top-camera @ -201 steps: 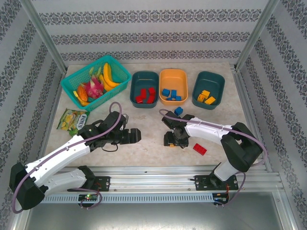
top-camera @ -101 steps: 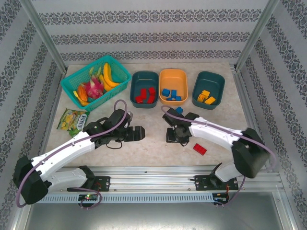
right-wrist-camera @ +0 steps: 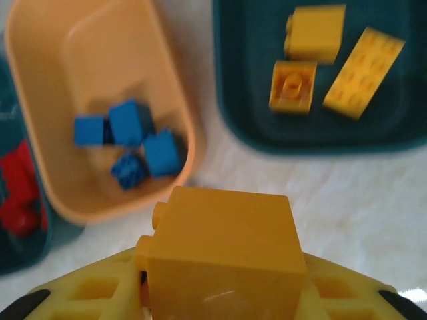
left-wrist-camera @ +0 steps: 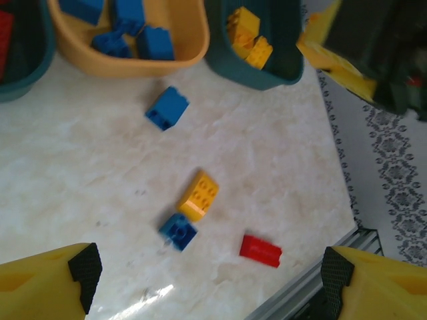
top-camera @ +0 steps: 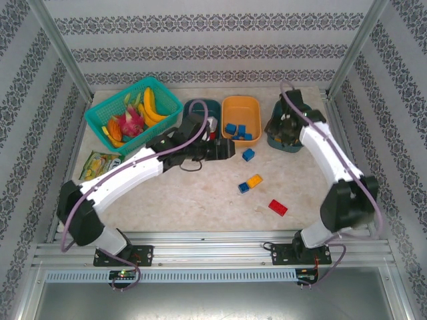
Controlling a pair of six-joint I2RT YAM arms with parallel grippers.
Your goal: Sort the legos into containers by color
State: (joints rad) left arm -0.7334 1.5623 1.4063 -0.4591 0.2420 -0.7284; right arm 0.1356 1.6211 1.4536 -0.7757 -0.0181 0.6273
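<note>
I will move my right gripper outward and down into the teal container with the yellow legos next and release its lego there, because that container is below the gripper and farther outward.
My right gripper [right-wrist-camera: 223, 297] is shut on a yellow-orange lego [right-wrist-camera: 223, 253], and in the top view it [top-camera: 288, 130] hangs over the right teal container [top-camera: 271, 139], which holds yellow legos [right-wrist-camera: 313, 33]. The orange container [top-camera: 241, 99] holds blue legos [right-wrist-camera: 130, 123]. Red legos [right-wrist-camera: 20, 193] lie in the left teal container [top-camera: 200, 102], partly hidden by my left arm. My left gripper [top-camera: 227, 150] is open and empty near that container's front. Loose on the table lie a blue lego [left-wrist-camera: 167, 108], a yellow-orange lego [left-wrist-camera: 198, 195], a second blue lego [left-wrist-camera: 178, 231] and a red lego [left-wrist-camera: 260, 251].
A bright teal lattice basket [top-camera: 164, 113] of toy fruit stands at the back left. A green snack packet [top-camera: 100, 163] lies at the left edge. A metal rail [top-camera: 213, 250] runs along the table's front, and patterned walls close in the sides and back.
My right gripper shut on the yellow-orange lego at mid-table and carried it back over the right teal container. My left arm swung forward and right, towards the containers.
</note>
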